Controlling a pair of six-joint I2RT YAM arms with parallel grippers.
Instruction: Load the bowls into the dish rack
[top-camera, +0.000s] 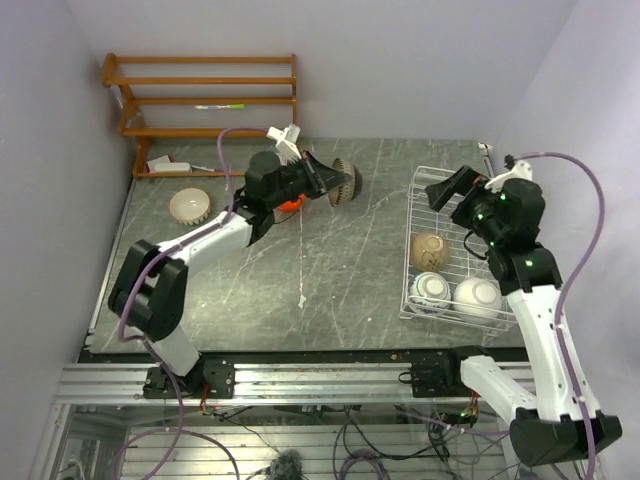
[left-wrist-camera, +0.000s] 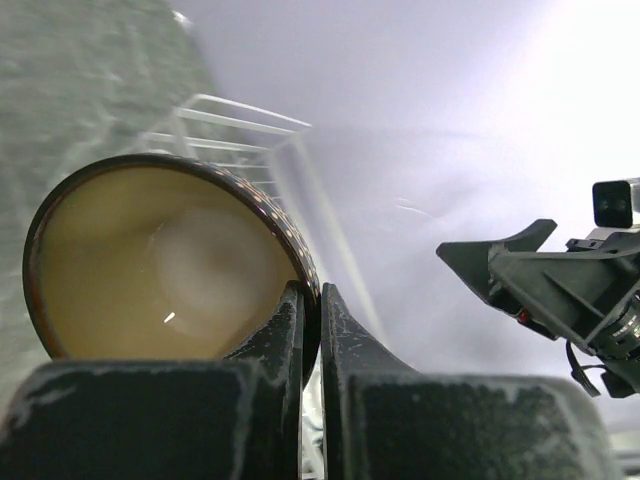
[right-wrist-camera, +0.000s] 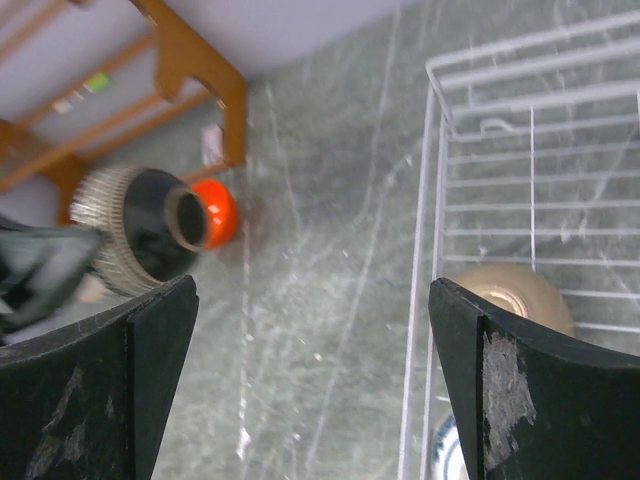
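Observation:
My left gripper moves to the right in the top view next, down into space beyond the beige bowl (top-camera: 428, 249), and releases, since the rack's far half is bare.
My left gripper (top-camera: 330, 181) is shut on the rim of a tan-brown bowl with a dark rim (top-camera: 345, 182), held off the table on its side. In the left wrist view the fingers (left-wrist-camera: 300, 320) pinch that bowl's wall (left-wrist-camera: 150, 260). Below the left wrist lies an orange-red bowl (top-camera: 290, 204). A cream-white bowl (top-camera: 190, 205) stands at the far left. The white wire dish rack (top-camera: 418, 205) on the right holds a beige bowl (top-camera: 428, 249), a blue-and-white bowl (top-camera: 430, 290) and a white bowl (top-camera: 477, 297). Over the rack's far left part my right gripper (top-camera: 450, 192) stands open and empty (right-wrist-camera: 312, 340).
A brown wooden shelf unit (top-camera: 205, 100) stands at the back left against the wall, with small items at its foot. Walls close in the table on the left, back and right. The rack's far half (right-wrist-camera: 540, 150) holds no bowls.

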